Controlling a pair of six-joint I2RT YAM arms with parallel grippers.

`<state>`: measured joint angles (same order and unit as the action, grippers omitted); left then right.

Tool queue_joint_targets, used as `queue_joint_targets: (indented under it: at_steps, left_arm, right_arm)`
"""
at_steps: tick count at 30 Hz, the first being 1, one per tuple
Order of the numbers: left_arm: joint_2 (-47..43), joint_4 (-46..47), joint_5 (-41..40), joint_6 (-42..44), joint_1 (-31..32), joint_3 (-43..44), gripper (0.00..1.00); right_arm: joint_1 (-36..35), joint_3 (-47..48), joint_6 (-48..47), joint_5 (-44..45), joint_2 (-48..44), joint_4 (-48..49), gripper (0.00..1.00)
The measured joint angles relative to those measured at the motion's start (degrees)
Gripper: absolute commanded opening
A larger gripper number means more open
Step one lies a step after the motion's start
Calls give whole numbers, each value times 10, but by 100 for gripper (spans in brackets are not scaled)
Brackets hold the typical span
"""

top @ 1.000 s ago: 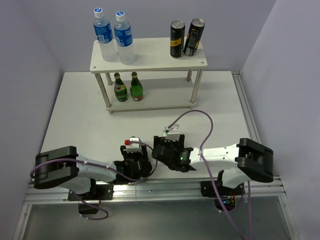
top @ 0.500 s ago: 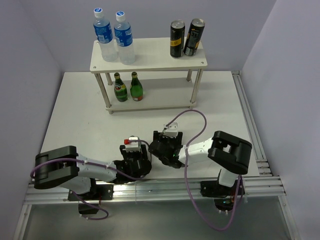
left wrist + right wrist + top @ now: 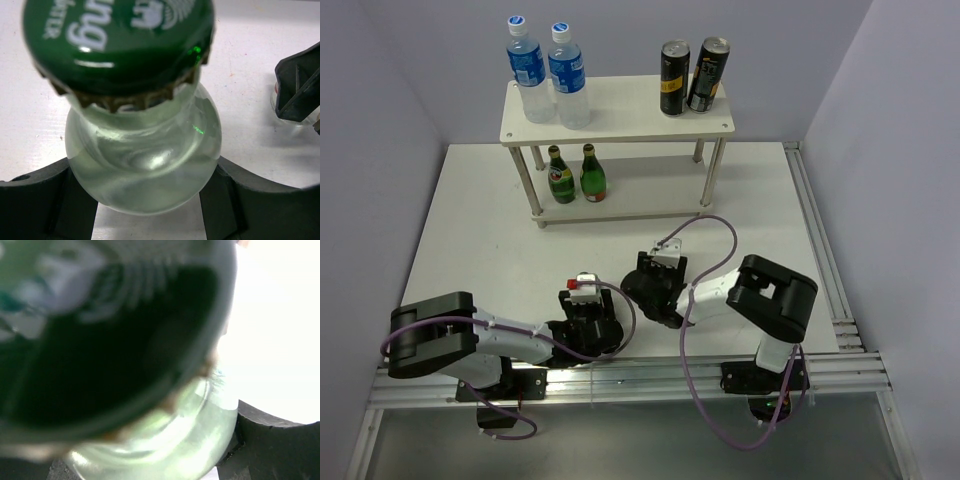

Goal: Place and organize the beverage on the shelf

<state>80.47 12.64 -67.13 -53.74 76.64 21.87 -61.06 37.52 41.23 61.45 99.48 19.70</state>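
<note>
My right gripper will carry its bottle outward next, past the board's front edge, onto the lower board's right end, which is empty beneath the dark cans.
My left gripper (image 3: 588,325) sits low on the table near the front edge, shut on a clear glass bottle (image 3: 145,165) with a green cap (image 3: 120,40); its fingers (image 3: 45,200) press both sides of the bottle's shoulder. Just to its right, my right gripper (image 3: 650,285) is shut on a second clear glass bottle (image 3: 170,440), whose green cap (image 3: 100,340) fills the blurred right wrist view. From above, both bottles are hidden under the grippers. The cream-white shelf (image 3: 620,110) stands at the back.
On the shelf's top board stand two blue-labelled water bottles (image 3: 528,70) at the left and two dark cans (image 3: 674,78) at the right. Two dark green glass bottles (image 3: 560,175) stand on the lower board at the left. A rail (image 3: 815,240) runs along the table's right edge.
My right gripper has closed on the clear glass bottle, and the right arm's elbow has folded in to the left. The left arm has not moved.
</note>
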Motion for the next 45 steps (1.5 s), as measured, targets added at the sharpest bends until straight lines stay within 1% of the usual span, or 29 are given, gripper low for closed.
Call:
queue_joint_targets:
  at_steps: [4,7,10,14,18,22,25,29,37,45]
  left_arm:
    - [0,-2,-1,-3,0,0,0]
    - [-1,-6,-4,-11,0,0,0]
    - [-5,-12,-3,-15,0,0,0]
    - [-8,-18,-1,-15,0,0,0]
    - [-8,-19,-1,-15,0,0,0]
    - [-9,-20,-1,-15,0,0,0]
    - [-12,-25,1,-14,0,0,0]
    - [-14,-28,3,-13,0,0,0]
    - [-15,-31,5,-12,0,0,0]
    - [-15,-30,5,-10,0,0,0]
  right_arm:
    - [6,12,-2,-4,-8,-41,0]
    - [17,12,-11,-11,-43,-84,0]
    - [36,16,-36,-12,-91,-107,0]
    - [64,43,-80,-15,-142,-104,0]
    - [108,85,-118,-51,-151,-86,0]
    - [167,130,-136,-99,-131,-86,0]
    - [210,176,-144,-132,-91,-85,0]
    - [250,229,-157,-166,-32,-84,0]
    - [287,301,-184,-205,62,-86,0]
    - [300,339,-205,-200,110,-74,0]
